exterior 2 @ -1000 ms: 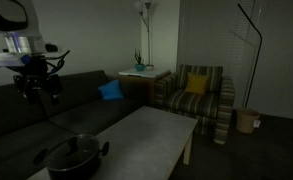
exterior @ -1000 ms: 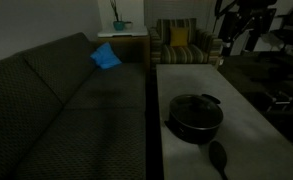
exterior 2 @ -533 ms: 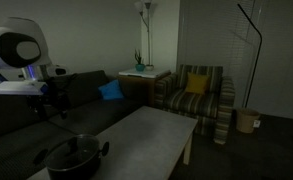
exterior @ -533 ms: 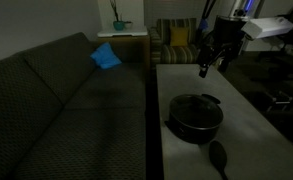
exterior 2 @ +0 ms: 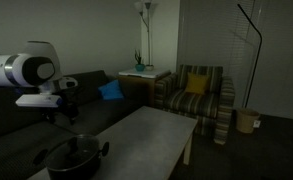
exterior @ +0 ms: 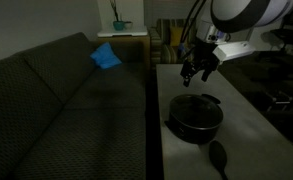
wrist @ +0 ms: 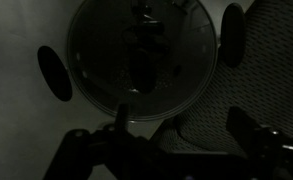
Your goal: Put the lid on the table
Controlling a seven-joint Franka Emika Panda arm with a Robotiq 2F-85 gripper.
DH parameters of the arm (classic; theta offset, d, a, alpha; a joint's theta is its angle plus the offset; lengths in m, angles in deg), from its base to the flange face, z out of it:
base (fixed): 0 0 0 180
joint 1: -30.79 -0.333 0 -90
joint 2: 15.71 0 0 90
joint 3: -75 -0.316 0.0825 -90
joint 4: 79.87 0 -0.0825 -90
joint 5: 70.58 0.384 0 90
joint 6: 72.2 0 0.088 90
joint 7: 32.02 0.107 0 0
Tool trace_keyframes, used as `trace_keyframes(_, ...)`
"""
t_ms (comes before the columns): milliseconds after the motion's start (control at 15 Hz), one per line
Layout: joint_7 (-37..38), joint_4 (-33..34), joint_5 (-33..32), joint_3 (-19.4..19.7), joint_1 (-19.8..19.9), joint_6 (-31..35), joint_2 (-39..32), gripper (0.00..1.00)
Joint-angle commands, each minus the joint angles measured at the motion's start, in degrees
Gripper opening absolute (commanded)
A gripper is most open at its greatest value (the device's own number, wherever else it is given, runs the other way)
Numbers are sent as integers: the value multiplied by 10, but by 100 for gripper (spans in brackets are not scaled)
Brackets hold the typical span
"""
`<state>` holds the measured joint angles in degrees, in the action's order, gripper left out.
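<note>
My gripper is still above the pot (exterior: 195, 115) and off to the side of the lid's dark centre knob. It needs to move across and down toward the lid next, with its open fingers on either side of that knob.
The see-through domed lid (wrist: 136, 60) with a dark centre knob (wrist: 146, 45) sits on the black pot (exterior: 195, 115), which stands on the long grey table (exterior: 186, 80). The pot also shows in an exterior view (exterior 2: 74, 158) at the table's near end. My gripper (exterior: 196, 72) hangs above the pot, a little off the knob, and touches nothing; it also shows in an exterior view (exterior 2: 56, 112). In the wrist view my gripper (wrist: 181, 135) is open and empty, and its dark fingers (wrist: 244, 125) stand apart below the lid.
A small black spoon-like utensil (exterior: 218, 156) lies on the table beside the pot. A dark sofa (exterior: 66, 110) with a blue cushion (exterior: 106, 57) runs along the table. A striped armchair (exterior 2: 196, 98) and a white side table with a plant (exterior 2: 144, 72) stand beyond.
My arm has swung down from high up and come in over the pot. The pot, lid and utensil have not moved.
</note>
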<state>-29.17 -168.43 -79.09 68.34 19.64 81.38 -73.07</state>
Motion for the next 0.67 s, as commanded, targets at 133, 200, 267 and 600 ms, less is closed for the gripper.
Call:
trace_keyframes(133,6,143,12,29,-26,-83,-102,100)
trace_keyframes(200,0,162,16,23,-21,-94,-118,100)
trace_keyframes(267,3,182,15,29,-24,-107,-132,100)
trace_keyframes(600,-1,197,20,25,-20,-113,-153,100)
